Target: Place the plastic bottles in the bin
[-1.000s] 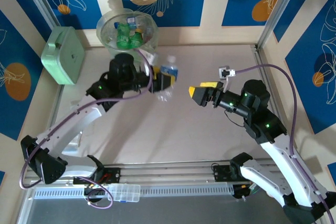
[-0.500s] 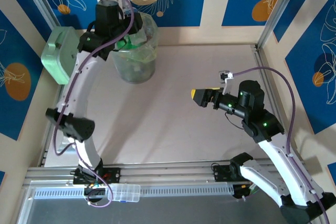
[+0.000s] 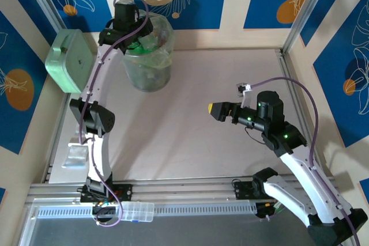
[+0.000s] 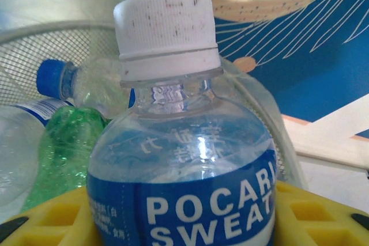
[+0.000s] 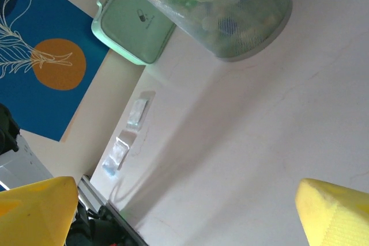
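Note:
The bottle moves with my left gripper toward the middle of the bin's opening next, then the gripper releases it.
A clear plastic bottle (image 4: pixel 181 159) with a white cap and a blue Pocari Sweat label sits between the yellow fingers (image 4: pixel 52 217) of my left gripper (image 4: pixel 181 226), which is shut on it. The left gripper (image 3: pixel 136 29) hangs over the mouth of the bin (image 3: pixel 149 67), a tall translucent bucket at the back left. Behind the held bottle lie a blue-capped clear bottle (image 4: pixel 63 82) and a green one (image 4: pixel 63 142) inside the bin's rim (image 4: pixel 34 33). My right gripper (image 3: pixel 218 109) hovers open over the middle right of the table, nothing between its fingers (image 5: pixel 337 214).
A mint-green square box (image 3: pixel 69 60) stands against the left wall beside the bin (image 5: pixel 230 15). Small plastic bags (image 5: pixel 124 142) lie along the table's left edge. A clear compartment case (image 3: pixel 134 212) rests on the front rail. Metal frame posts run up both back corners.
The left arm has carried the bottle from the middle of the table back to above the bin. The right gripper has come down a little and stays open.

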Motion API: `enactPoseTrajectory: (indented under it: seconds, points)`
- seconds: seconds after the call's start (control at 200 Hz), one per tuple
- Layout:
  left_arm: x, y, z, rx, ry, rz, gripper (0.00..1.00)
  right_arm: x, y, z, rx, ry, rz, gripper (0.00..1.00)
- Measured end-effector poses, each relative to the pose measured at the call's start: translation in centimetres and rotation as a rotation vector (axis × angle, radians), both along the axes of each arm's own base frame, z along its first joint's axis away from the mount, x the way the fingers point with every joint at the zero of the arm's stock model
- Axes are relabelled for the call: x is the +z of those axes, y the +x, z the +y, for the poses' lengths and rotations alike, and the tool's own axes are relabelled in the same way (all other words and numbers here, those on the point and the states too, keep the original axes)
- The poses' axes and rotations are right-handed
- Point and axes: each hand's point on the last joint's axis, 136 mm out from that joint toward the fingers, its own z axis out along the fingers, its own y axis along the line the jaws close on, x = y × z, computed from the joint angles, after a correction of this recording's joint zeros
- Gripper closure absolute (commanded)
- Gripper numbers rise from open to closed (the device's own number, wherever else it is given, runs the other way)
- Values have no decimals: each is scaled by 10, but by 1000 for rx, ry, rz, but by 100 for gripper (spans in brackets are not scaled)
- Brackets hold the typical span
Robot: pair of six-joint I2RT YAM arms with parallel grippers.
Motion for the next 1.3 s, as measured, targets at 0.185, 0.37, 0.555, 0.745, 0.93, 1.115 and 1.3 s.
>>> enactPoseTrajectory:
  seconds: [0.185, 0.37, 0.555, 0.745, 0.93, 1.115, 1.3]
  points:
    - [-20, 8, -1, 13, -9, 38, 55, -8, 3, 2, 0, -2, 29, 3]
    - [-18, 7, 3, 23, 12, 33, 22, -8, 3, 2, 0, -2, 28, 3]
    - [3, -1, 20, 67, 92, -11, 16, -8, 3, 2, 0, -2, 28, 3]
    - [59, -20, 32, 71, 141, -139, 36, -8, 7, 5, 8, 4, 26, 3]
    - [59, -14, 22, 16, 142, -161, 45, -12, 9, 9, 24, 12, 43, 3]
    - [-1, 12, 7, -29, 155, -65, 49, -20, 8, 10, 25, 11, 65, 3]
    - [-9, 22, 6, -24, 170, -85, 46, -25, 8, 10, 22, 11, 80, 3]
